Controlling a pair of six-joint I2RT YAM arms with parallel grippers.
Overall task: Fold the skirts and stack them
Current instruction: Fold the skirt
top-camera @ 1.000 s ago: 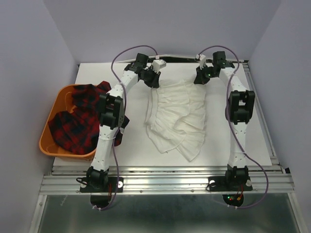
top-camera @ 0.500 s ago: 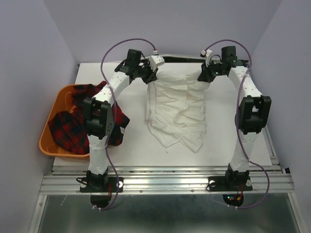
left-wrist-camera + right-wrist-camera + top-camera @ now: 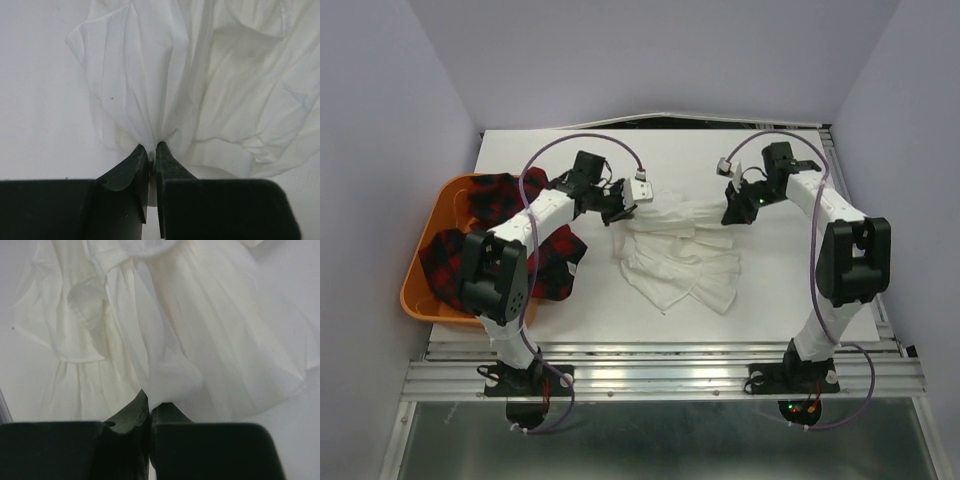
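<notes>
My left gripper holds the white skirt's far corner, and the skirt's near part lies spread toward the metal bar. So it should next lower the corner at the skirt's basket-side edge [image 3: 632,241] and let go of the corner.
The white pleated skirt [image 3: 680,255] lies bunched in the middle of the white table, its far edge lifted and folded toward the near side. My left gripper [image 3: 623,212] is shut on the skirt's far left corner; in the left wrist view the cloth [image 3: 165,85] is pinched between the jaws [image 3: 151,149]. My right gripper [image 3: 730,212] is shut on the far right corner; the right wrist view shows the fabric [image 3: 200,330] held at the jaw tips [image 3: 150,402]. Red-and-black plaid skirts [image 3: 485,250] lie in and over the orange basket.
The orange basket [image 3: 432,225] stands at the table's left edge, plaid cloth spilling over its right rim beside the left arm. The white table top [image 3: 820,290] ends at a metal rail on the near side. Purple walls close in the left, right and back.
Both grippers have carried the skirt's far edge from the back of the table toward the near side. The skirt has gone from spread long to folded shorter.
</notes>
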